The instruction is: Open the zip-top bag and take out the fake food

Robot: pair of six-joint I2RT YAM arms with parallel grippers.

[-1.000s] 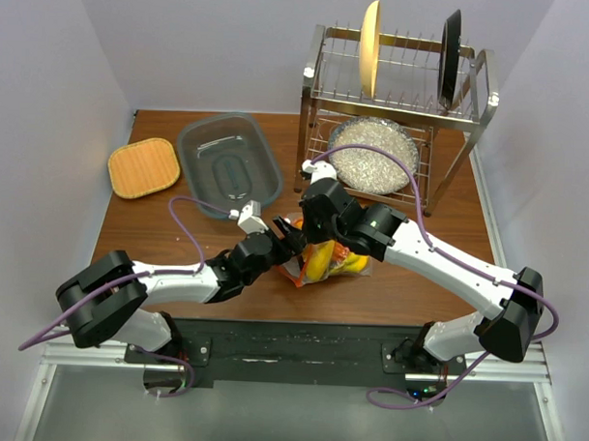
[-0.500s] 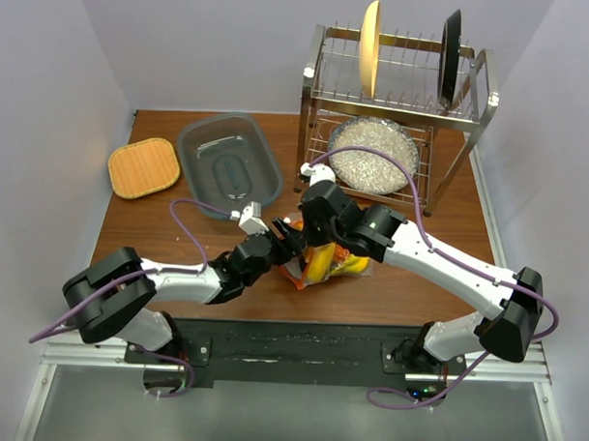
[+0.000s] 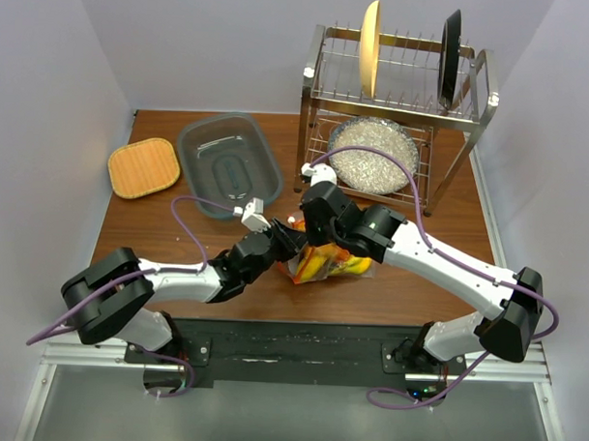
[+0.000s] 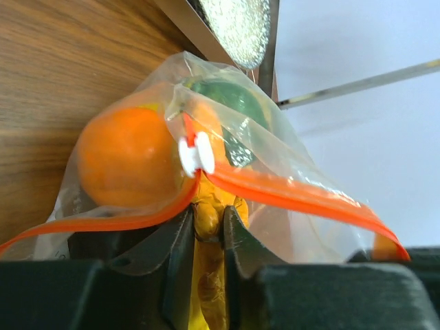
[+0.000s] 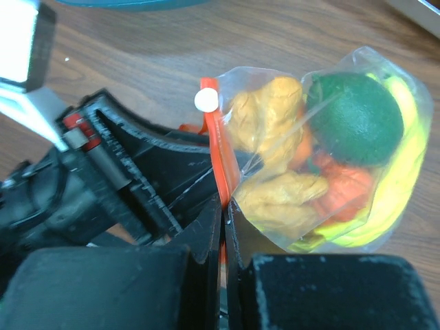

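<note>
Next, my left gripper needs to rise out of the bag and swing outward over the grey translucent tub's bottom to release the yellow piece of fake food, since the tub is empty.
The zip-top bag lies on the wooden table in front of the rack, its mouth spread open toward the left arm. My right gripper is shut on the orange-red zip strip below the white slider. My left gripper reaches between the two parted strips and is shut on a yellow piece of fake food. An orange and a green piece sit inside the bag. The right wrist view also shows tan-yellow pieces and a green ball in the bag.
A grey translucent tub and an orange woven mat lie at the back left. A metal dish rack stands at the back right with a glittery plate under it and a yellow plate and a black plate upright on top.
My left gripper has pushed forward into the bag's mouth and closed its jaws onto the yellow piece. The right gripper has kept its hold on the zip strip.
</note>
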